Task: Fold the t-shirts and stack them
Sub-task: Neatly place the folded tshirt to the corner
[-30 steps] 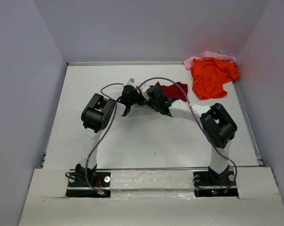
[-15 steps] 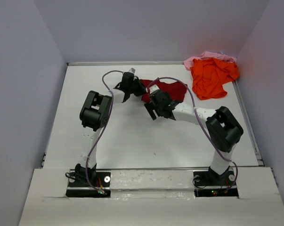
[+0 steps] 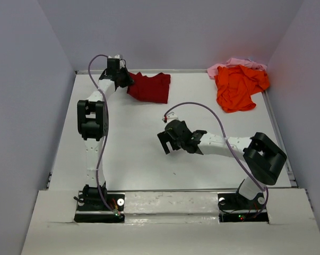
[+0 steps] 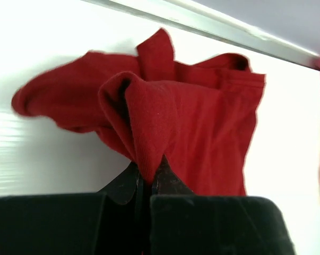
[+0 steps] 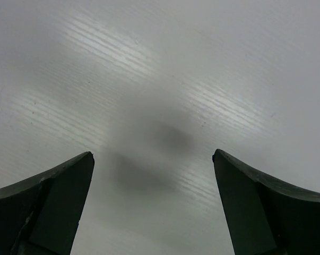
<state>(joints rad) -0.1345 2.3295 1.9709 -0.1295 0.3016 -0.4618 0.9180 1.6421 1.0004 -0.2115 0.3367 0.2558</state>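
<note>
My left gripper has the maroon t-shirt's fold and needs to go left in the top view, toward the table's far corner, and release it, as bare table lies there.
The maroon t-shirt lies bunched at the back of the table, left of centre. My left gripper is shut on a fold of the maroon t-shirt at its left edge; the cloth rises pinched between the jaws of the left gripper. The orange t-shirt lies crumpled at the back right, on top of the pale pink t-shirt. My right gripper hangs open over bare table near the middle, nothing between its fingers.
The table's raised back edge runs just behind the maroon shirt. Grey walls close in the left, back and right sides. A purple cable loops above my right arm.
My left gripper has carried the maroon shirt from the table's middle to the back left. My right gripper let go of it, opened wide and drew back toward the centre.
</note>
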